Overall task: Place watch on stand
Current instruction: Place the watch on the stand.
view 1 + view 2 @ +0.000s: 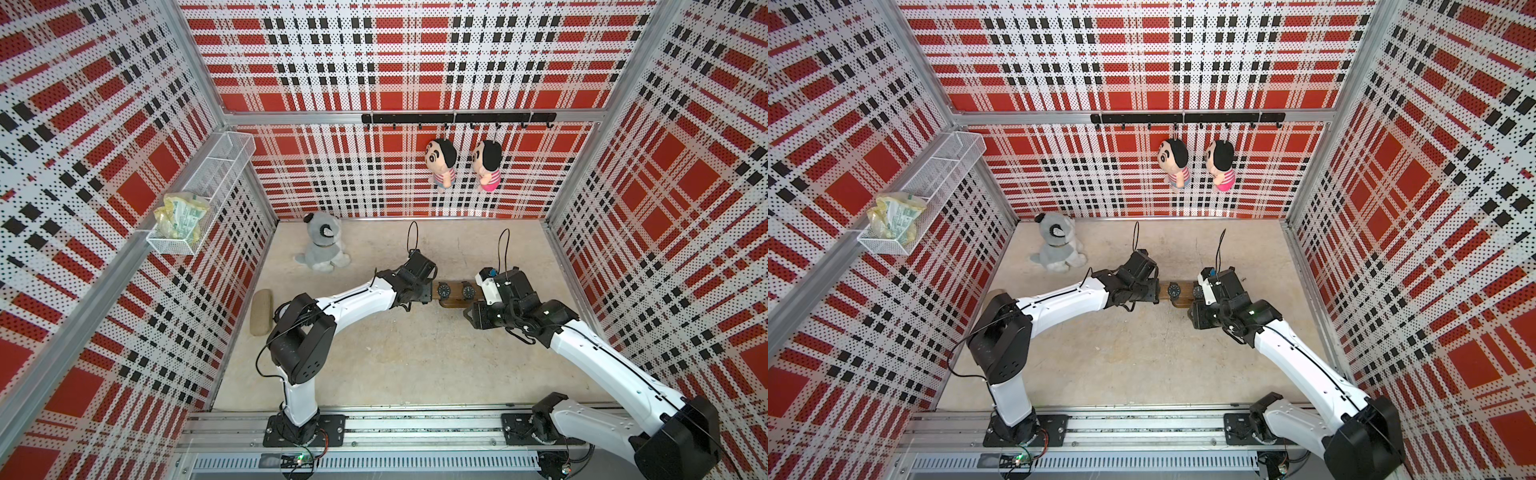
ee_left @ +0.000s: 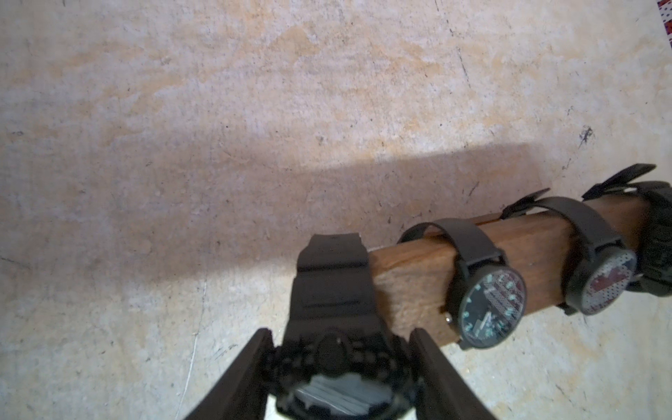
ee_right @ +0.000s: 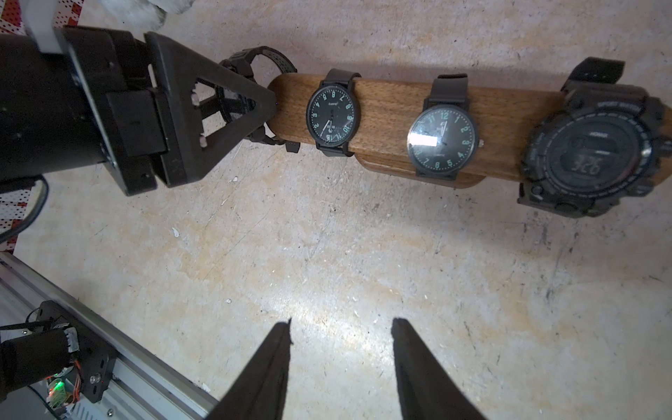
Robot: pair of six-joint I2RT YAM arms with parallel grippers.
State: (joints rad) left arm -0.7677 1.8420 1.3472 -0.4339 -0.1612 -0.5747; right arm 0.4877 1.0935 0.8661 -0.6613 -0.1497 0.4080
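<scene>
The black watch's strap only reaches the tip of the bar. My left gripper will next slide the watch along the bar onto bare wood beside the nearest round watch and let go of it.
The stand (image 3: 385,105) is a brown wooden bar on a small base, seen in both top views (image 1: 455,291) (image 1: 1185,293). It carries two round analog watches (image 3: 332,112) (image 3: 442,140) and a chunky digital one (image 3: 589,152) at its right end. My left gripper (image 2: 342,338) is shut on a chunky black watch (image 2: 334,291) by its case. It holds that watch at the bar's left end, where the looped strap (image 3: 271,58) overlaps the rounded tip. My right gripper (image 3: 342,327) is open and holds nothing. It hangs over bare floor on the near side of the stand (image 1: 471,318).
A beige oblong case (image 1: 261,311) lies by the left wall. A grey plush animal (image 1: 322,245) sits at the back left. Two dolls (image 1: 441,162) hang from a hook rail. A wire basket (image 1: 199,199) juts from the left wall, and the arms' mounting rail (image 1: 374,428) runs along the front.
</scene>
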